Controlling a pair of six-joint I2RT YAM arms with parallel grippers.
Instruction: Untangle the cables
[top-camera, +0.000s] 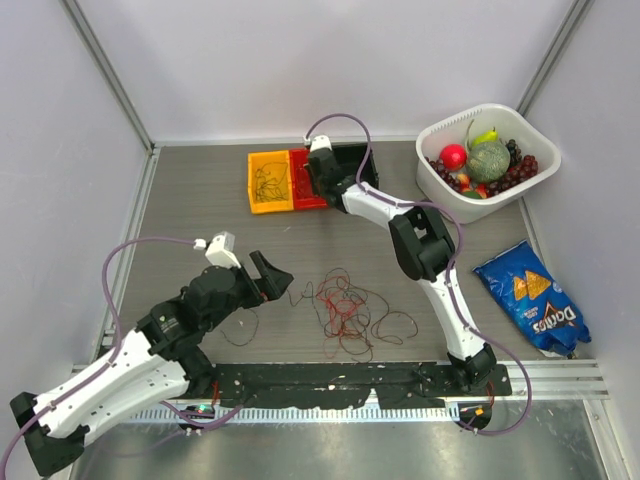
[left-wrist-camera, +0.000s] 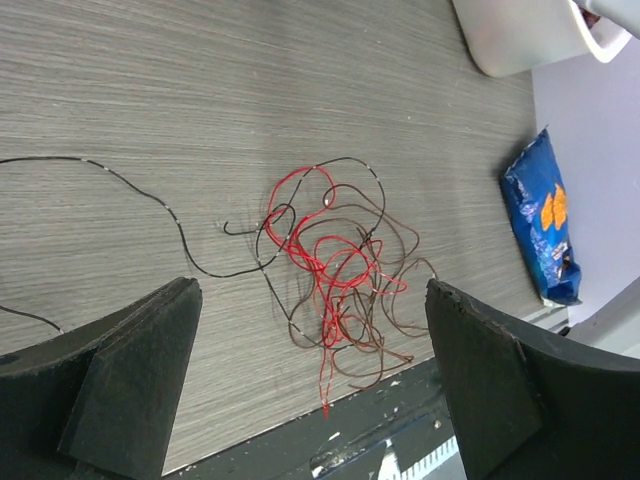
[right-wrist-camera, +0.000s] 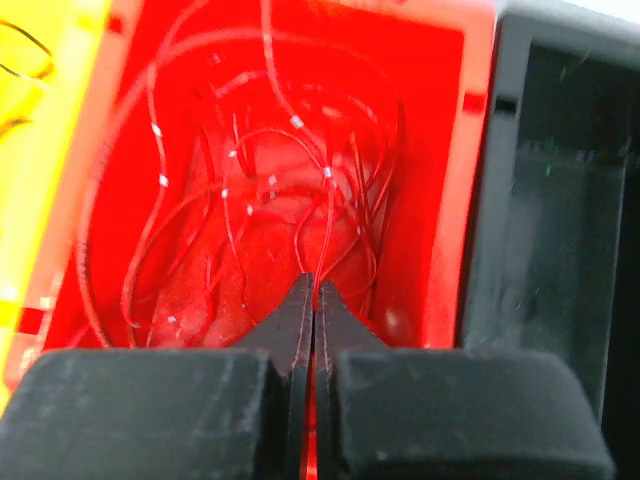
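Note:
Next, my left gripper moves down and to its right in the top view onto the loop of the thin dark cable, where fewer pieces of cable cross.
A tangle of thin red and dark brown cables (top-camera: 345, 310) lies on the table near the front edge. It also fills the middle of the left wrist view (left-wrist-camera: 330, 265), with one black strand (left-wrist-camera: 150, 200) trailing off to the left. My left gripper (top-camera: 272, 275) hovers just left of the tangle, jaws wide open and empty (left-wrist-camera: 312, 295). My right gripper (top-camera: 318, 170) reaches into the red bin (top-camera: 303, 195) at the back. Its tips (right-wrist-camera: 312, 285) are shut on a red cable that rises from the loose red cables (right-wrist-camera: 250, 190) lying in the bin.
A yellow bin (top-camera: 255, 185) holding dark wires stands left of the red one, and a black bin (top-camera: 360, 160) stands to its right. A white basket (top-camera: 535, 140) of fruit is at the back right. A blue chip bag (top-camera: 535, 300) lies at the right.

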